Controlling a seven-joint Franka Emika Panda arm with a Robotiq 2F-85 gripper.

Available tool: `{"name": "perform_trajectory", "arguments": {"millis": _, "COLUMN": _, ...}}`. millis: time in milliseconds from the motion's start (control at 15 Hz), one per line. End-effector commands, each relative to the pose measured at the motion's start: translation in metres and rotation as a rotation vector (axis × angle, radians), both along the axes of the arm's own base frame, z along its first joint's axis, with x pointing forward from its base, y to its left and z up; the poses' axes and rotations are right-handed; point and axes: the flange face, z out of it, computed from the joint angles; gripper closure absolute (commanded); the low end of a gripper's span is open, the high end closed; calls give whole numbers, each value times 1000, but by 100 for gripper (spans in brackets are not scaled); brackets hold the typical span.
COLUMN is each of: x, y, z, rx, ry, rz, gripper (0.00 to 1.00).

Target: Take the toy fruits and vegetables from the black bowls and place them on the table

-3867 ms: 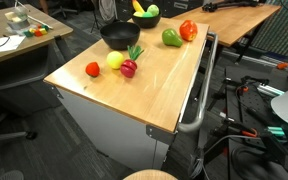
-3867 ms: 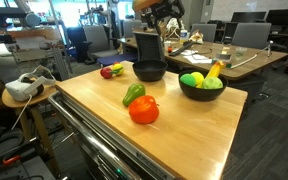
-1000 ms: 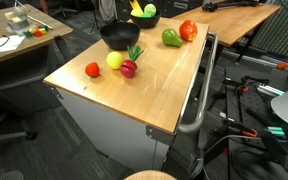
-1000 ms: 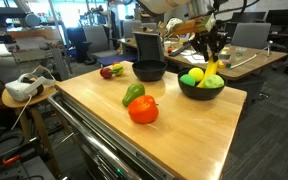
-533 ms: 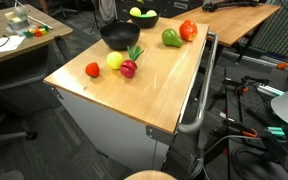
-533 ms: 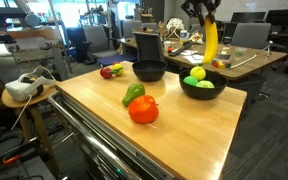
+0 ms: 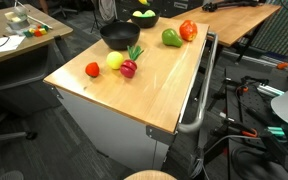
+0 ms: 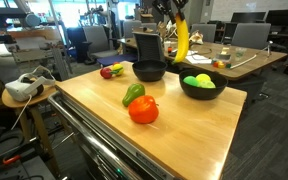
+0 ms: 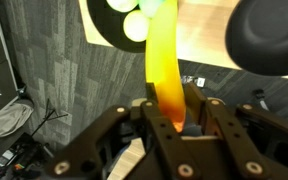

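I need to carry the yellow banana in my gripper away from the bowls next. Then I should bring it down onto the table between the green pear and the radish, where the wood is bare.
My gripper is shut on the yellow banana, which hangs in the air above the table between the two black bowls. In the wrist view the banana runs up from between the fingers of the gripper. One bowl holds yellow-green fruits; the other bowl looks empty. On the table lie a green pear, a tomato, and at the far end a radish, a second tomato and a yellow-green fruit.
A black office chair stands behind the empty bowl. A stool with a white headset sits beside the table. Other wooden desks and cables on the floor surround it. A metal bar handle runs along the cabinet.
The gripper has lifted the banana out of the bowl with the yellow-green fruits and carried it sideways toward the empty bowl.
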Motion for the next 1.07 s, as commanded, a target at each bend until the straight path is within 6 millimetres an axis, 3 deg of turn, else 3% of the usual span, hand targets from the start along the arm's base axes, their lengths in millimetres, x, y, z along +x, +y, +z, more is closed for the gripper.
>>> {"name": "perform_trajectory", "arguments": {"millis": 0, "x": -50, "y": 51, "z": -22, "rx": 7, "ry": 58, "rz": 65, "gripper": 91}}
{"name": "perform_trajectory", "arguments": {"millis": 333, "x": -92, "y": 107, "z": -67, "rx": 36, "ry": 171, "rz": 146, "gripper": 91}}
{"name": "perform_trajectory", "arguments": {"millis": 600, "x": -113, "y": 129, "z": -88, "rx": 32, "ry": 236, "rz": 198, "gripper": 91}}
{"name": "perform_trajectory", "arguments": {"millis": 1000, "x": -126, "y": 159, "z": -118, "rx": -20, "ry": 301, "rz": 270, "gripper": 91}}
